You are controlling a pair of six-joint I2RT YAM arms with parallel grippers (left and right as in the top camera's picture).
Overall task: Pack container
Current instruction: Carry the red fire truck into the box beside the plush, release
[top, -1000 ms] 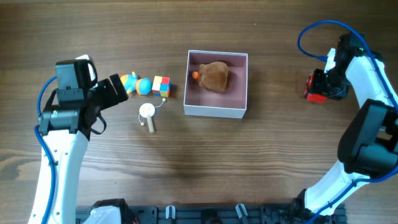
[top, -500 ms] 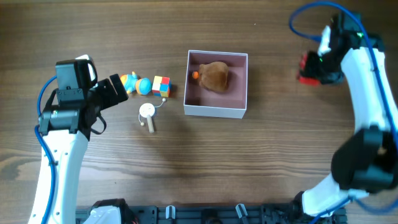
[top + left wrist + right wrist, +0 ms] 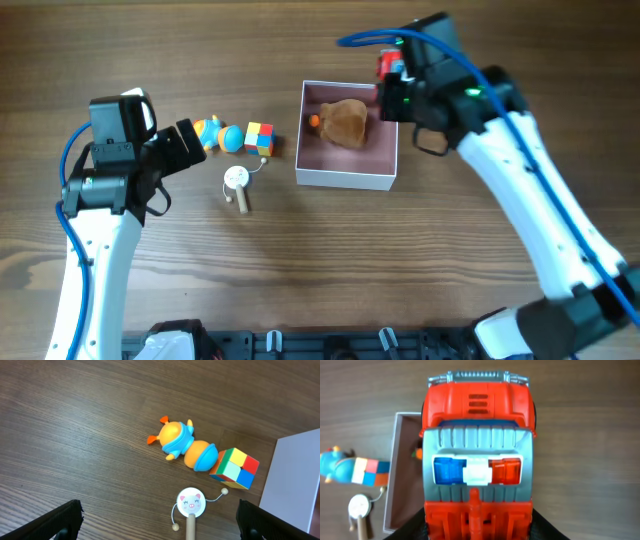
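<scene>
My right gripper should next lower the red toy fire truck into the box beside the brown plush toy, where a part of the box's pink bottom (image 3: 379, 142) is open.
The container (image 3: 345, 178) is a square white box with a pink inside; a brown plush toy (image 3: 346, 122) lies in it. My right gripper (image 3: 392, 88) is shut on a red toy fire truck (image 3: 478, 455) and holds it above the box's far right corner; the box's edge shows under the truck in the right wrist view (image 3: 395, 470). My left gripper (image 3: 188, 140) is open and empty, left of the loose toys. A blue-orange toy (image 3: 182, 445), a coloured cube (image 3: 234, 468) and a pig-face rattle drum (image 3: 191, 503) lie left of the box.
The loose toys (image 3: 235, 140) sit between my left gripper and the box's left wall (image 3: 295, 480). Bare wood table (image 3: 320, 270) lies in front of the box and to its right.
My right arm has carried the red truck from the table's far right leftward to above the box's right side. The left arm has not moved.
</scene>
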